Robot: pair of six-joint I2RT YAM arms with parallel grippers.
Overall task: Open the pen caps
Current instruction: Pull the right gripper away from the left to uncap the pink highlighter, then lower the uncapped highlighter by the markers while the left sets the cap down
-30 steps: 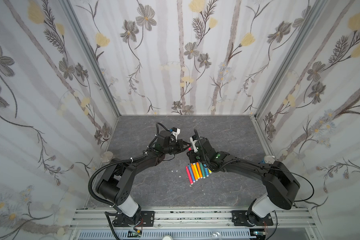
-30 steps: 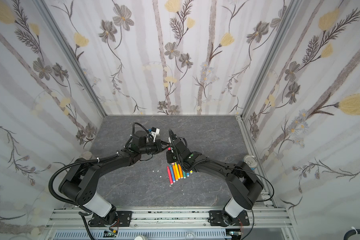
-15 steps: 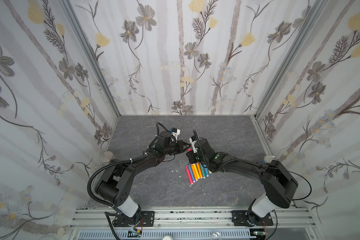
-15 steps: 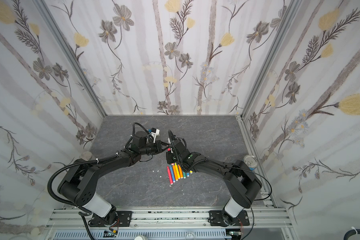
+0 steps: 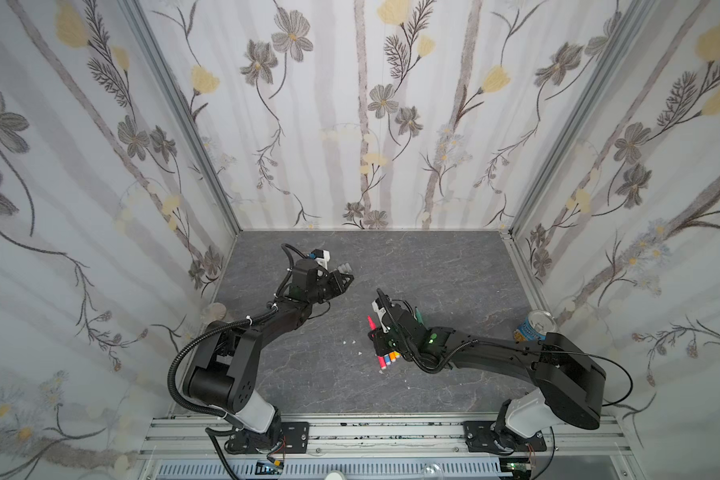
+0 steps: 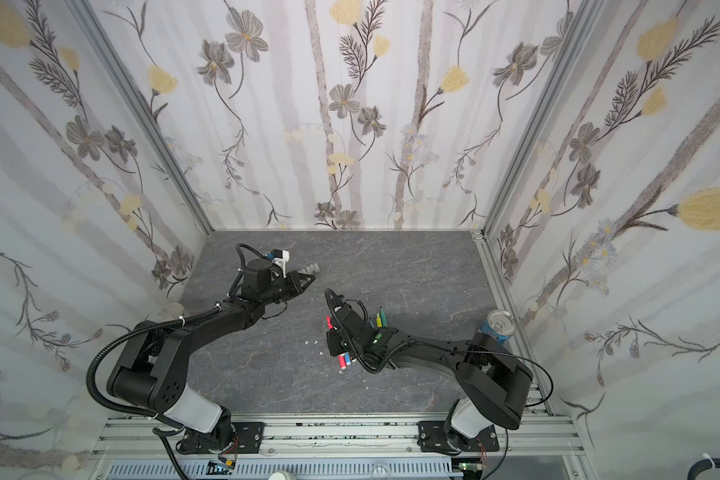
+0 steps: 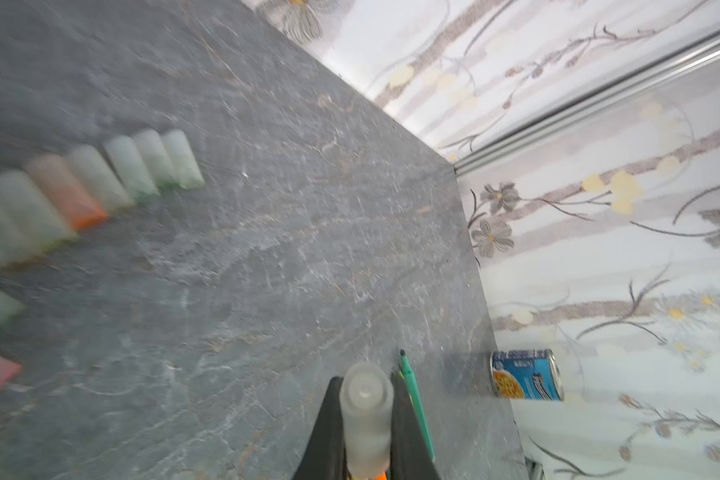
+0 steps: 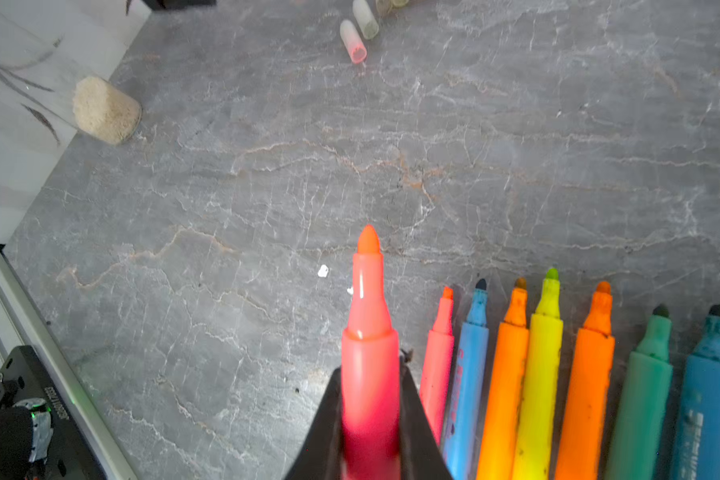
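The uncapped pen goes down and back onto the bare tabletop beside the lying pink pen next, and my right gripper releases its body there. Its tip is already uncapped.
My left gripper [image 7: 366,380] is shut on a frosted clear pen cap [image 7: 366,419]. In both top views it [image 5: 347,277] hovers beside a row of several loose caps [image 5: 343,268] [image 7: 140,166] at the back left of the table. My right gripper [image 8: 370,365] is shut on the barrel of an uncapped pink pen [image 8: 368,324], whose bare tip points forward. Beside it, several uncapped pens [image 8: 537,365] lie side by side on the table. In a top view this gripper [image 6: 330,332] sits above that row [image 6: 345,360], which the arm partly hides.
A blue tin can [image 5: 535,328] [image 7: 526,374] stands at the right wall. A beige cork-like lump [image 8: 105,110] lies at the left wall. Tiny white flecks [image 5: 352,342] dot the grey slate table [image 5: 433,270]. Two green pens [image 6: 381,319] lie behind the right wrist.
The two grippers, close together at mid-table before, have drawn apart. The left one moved back left with the cap; the right one pulled toward the front with the pink pen.
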